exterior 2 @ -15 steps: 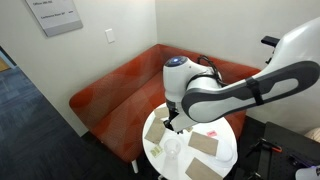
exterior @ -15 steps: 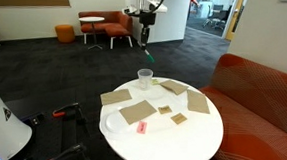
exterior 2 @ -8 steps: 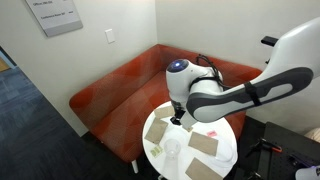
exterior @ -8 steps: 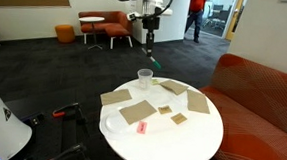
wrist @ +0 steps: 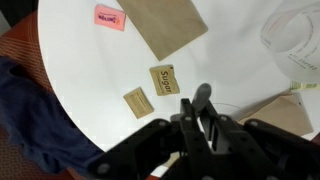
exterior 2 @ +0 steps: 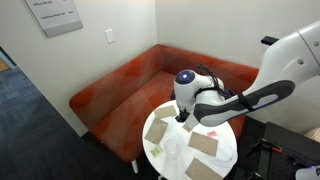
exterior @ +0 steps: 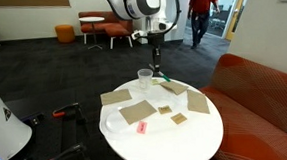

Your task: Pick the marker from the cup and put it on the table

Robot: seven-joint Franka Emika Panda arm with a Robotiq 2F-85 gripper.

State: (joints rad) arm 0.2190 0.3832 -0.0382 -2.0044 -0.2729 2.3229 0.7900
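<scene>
The marker should go down next in my gripper, over the white tabletop between the brown napkin and the cup.
The clear plastic cup (exterior: 144,80) stands at the far edge of the round white table (exterior: 170,144). My gripper (exterior: 156,59) hangs just beside the cup and above the table's far edge, shut on the white marker (exterior: 159,75) with a green cap, which points down toward the table. In the wrist view the fingers (wrist: 195,116) clamp the marker (wrist: 203,97), its end over the white tabletop (wrist: 90,80). The cup (wrist: 296,35) is at the upper right there and looks empty. The arm's head (exterior 2: 186,84) leans over the table.
Brown paper napkins (exterior: 137,112) lie across the table, with sugar packets (wrist: 167,79) and a pink packet (wrist: 110,17). A red sofa (exterior: 268,93) curves behind the table. A person (exterior: 200,8) walks in the background. A dark cloth (wrist: 25,110) lies off the table edge.
My gripper has come down and moved away from the cup toward the sofa side with the marker in it; the marker now hangs close above the table. The background person walked further along.
</scene>
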